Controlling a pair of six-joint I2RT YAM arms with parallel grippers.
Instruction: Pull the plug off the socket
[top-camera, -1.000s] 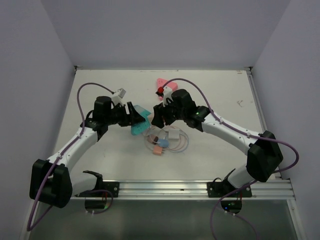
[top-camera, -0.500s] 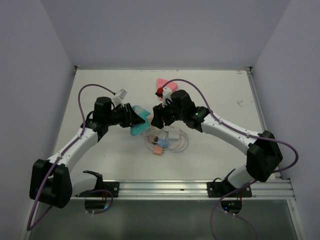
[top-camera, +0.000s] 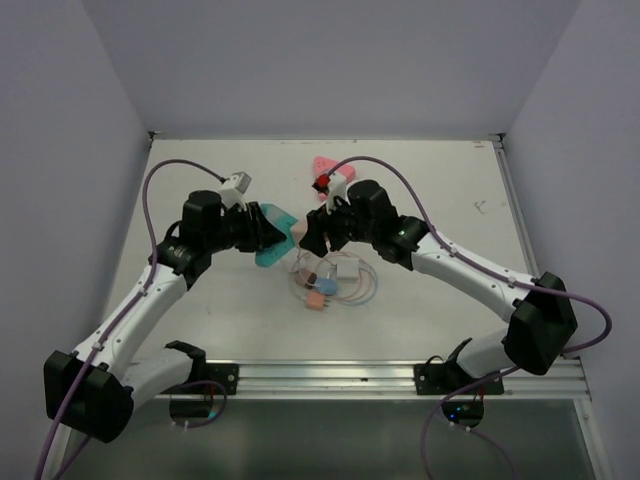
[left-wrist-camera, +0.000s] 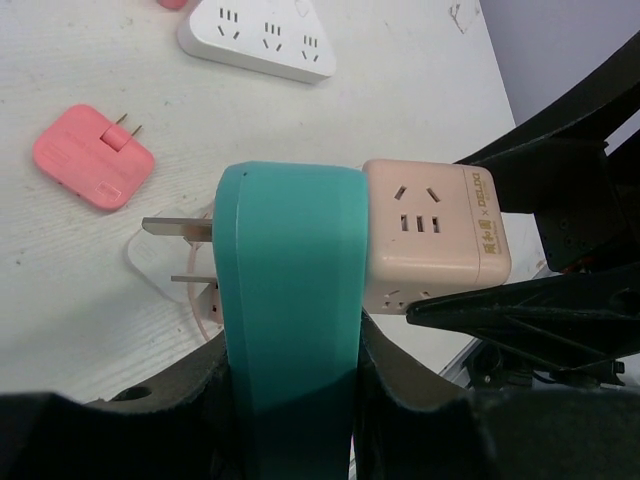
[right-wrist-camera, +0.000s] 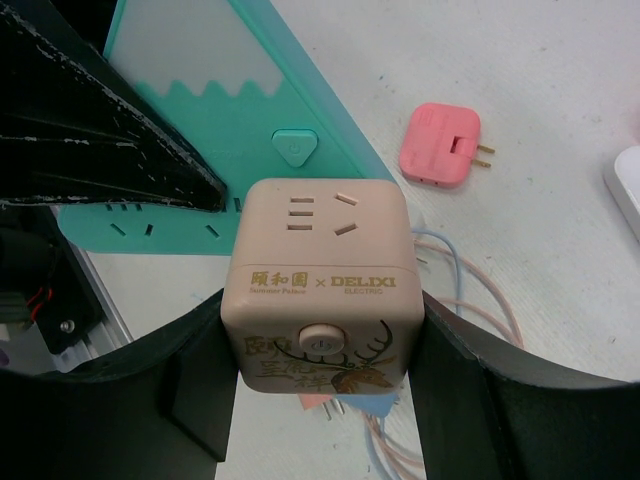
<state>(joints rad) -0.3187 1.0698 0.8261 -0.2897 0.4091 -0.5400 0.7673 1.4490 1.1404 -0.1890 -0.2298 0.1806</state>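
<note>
I need to pull the cube off the socket next and bring it down. Then I need to release it on the clear tabletop by the cables, below and back from my right gripper.
A teal triangular socket (top-camera: 266, 243) (left-wrist-camera: 290, 300) (right-wrist-camera: 230, 130) hangs above the table's middle. A beige cube plug (top-camera: 300, 232) (left-wrist-camera: 435, 235) (right-wrist-camera: 322, 280) sits pressed against the socket's face. My left gripper (top-camera: 258, 238) (left-wrist-camera: 292, 372) is shut on the socket's edge, its black fingers (left-wrist-camera: 400, 385) on either flat side. From the right, my right gripper (top-camera: 314, 234) (right-wrist-camera: 325, 355) is shut on the cube, one pad (right-wrist-camera: 190, 385) against each side wall. The socket's own pins are visible at its back.
Below the held pair lie tangled thin cables with small blue and orange plugs (top-camera: 322, 288) and a white adapter (top-camera: 346, 268). A pink flat plug (left-wrist-camera: 92, 157) (right-wrist-camera: 440, 146), a white triangular socket (left-wrist-camera: 262, 35) and a pink triangular one (top-camera: 322, 165) rest on the table behind.
My left gripper's jaws have closed onto the teal socket. The left arm has shifted slightly up and back; the right gripper keeps its hold on the cube.
</note>
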